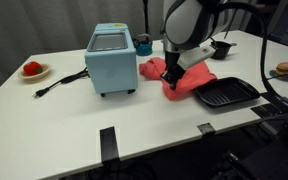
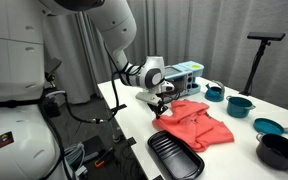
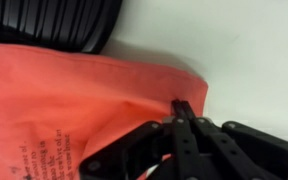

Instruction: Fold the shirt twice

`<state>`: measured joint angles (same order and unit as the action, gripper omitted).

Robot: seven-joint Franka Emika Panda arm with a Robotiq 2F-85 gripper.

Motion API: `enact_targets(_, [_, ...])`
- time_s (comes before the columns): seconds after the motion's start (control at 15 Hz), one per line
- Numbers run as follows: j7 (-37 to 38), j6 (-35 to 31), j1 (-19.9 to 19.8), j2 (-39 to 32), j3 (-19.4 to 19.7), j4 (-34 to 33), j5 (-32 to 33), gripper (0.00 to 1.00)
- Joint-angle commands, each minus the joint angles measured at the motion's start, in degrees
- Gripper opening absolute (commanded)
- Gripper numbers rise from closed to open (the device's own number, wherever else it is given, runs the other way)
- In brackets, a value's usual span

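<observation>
The pinched hem of the shirt goes up and outward next, and my gripper releases it over the shirt's far edge [image 2: 206,107] by the teal pots, since the cloth spreads that way.
The coral-red shirt [image 1: 191,81] [image 2: 202,127] lies wrinkled on the white table between the light blue appliance and the black ridged tray. In an exterior view it spreads out beside the tray. My gripper [image 1: 170,79] points down at the shirt's edge nearest the tray, as both exterior views show [image 2: 160,108]. In the wrist view the fingertips [image 3: 177,104] are pressed together on the shirt's [image 3: 74,100] hem near a corner, so the gripper [image 3: 179,108] is shut on the cloth. Small printed text shows on the fabric.
A black ridged tray [image 1: 227,93] [image 2: 174,155] [image 3: 54,20] touches the shirt's side. The light blue appliance [image 1: 111,60] stands next to it, its cable [image 1: 59,83] trailing away. A plate with a small red thing [image 1: 33,70], teal pots [image 2: 240,104] and a black bowl [image 2: 279,150] stand around.
</observation>
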<state>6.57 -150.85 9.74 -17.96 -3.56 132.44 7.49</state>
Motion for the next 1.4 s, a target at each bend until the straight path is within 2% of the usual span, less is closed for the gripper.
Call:
enact_targets(0.0, [-2.22, 0.64, -2.65, 5.98, -1.03, 0.57, -4.76, 0.0])
enact_targets(0.2, [-0.65, -0.41, -3.85, 7.91, 0.42, -1.46, -5.89, 0.0])
enact_targets(0.53, [3.82, -4.85, -6.03, 7.43, 4.4, -7.27, -3.31, 0.0])
enact_targets(0.73, [9.08, -8.05, -5.96, 5.59, 8.16, -11.11, 1.42, 0.0])
enact_targets(1.0, [19.63, -11.1, -4.43, 2.75, 14.82, -15.37, 11.73, 0.0])
enact_targets(1.27, [28.55, -10.31, -3.62, -0.14, 19.28, -19.71, 17.83, 0.0])
enact_targets(1.33, [30.62, -9.99, -3.37, -0.78, 20.07, -20.63, 18.81, 0.26])
